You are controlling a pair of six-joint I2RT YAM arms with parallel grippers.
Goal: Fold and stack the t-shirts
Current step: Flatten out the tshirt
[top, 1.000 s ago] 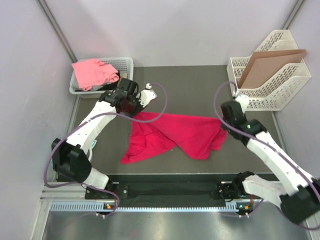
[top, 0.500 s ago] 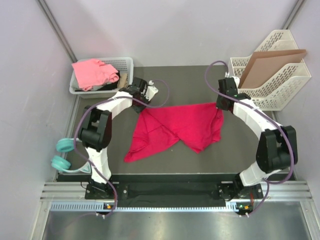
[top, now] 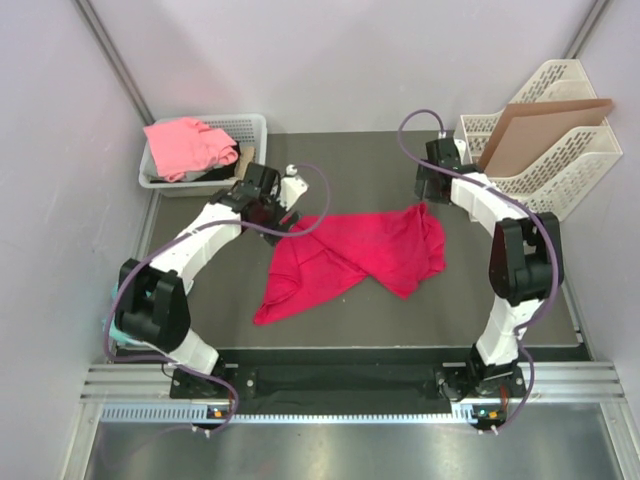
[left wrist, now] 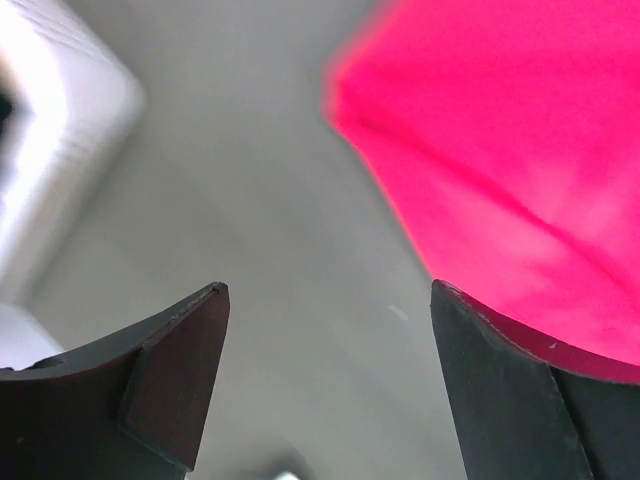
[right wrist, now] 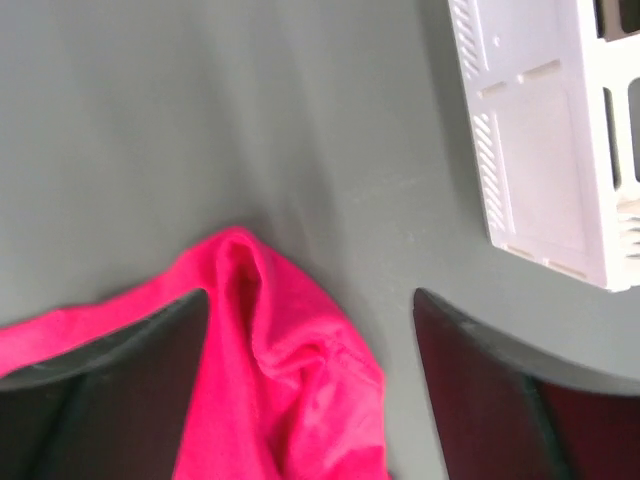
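Observation:
The left gripper needs to move back and down next, onto the crimson t-shirt's basket-side edge [top: 277, 263], because that edge is below and back from the gripper's open fingers.
The crimson t-shirt [top: 350, 258] lies crumpled and partly spread on the dark table, its far edge running between the two grippers. The salmon-pink t-shirt [top: 185, 143] is bunched in the white basket [top: 252, 127] at the back left. My left gripper [top: 279, 214] hovers open at the crimson shirt's far left corner. In the left wrist view, only bare table lies between its fingertips [left wrist: 330, 290], with the cloth [left wrist: 500, 150] off to the right. My right gripper [top: 425, 198] is open over the far right corner. That corner [right wrist: 285, 370] lies loose between the spread fingers [right wrist: 310, 295].
A white file rack [top: 570, 175] holding a brown cardboard sheet [top: 535, 125] stands at the back right, close to the right gripper; its wall [right wrist: 540, 150] shows in the right wrist view. The basket's white side [left wrist: 55, 150] is near the left gripper.
Both grippers have opened and let go of the crimson shirt's far corners. The shirt was carried towards the back and now rests there. Both grippers have drawn slightly back from it.

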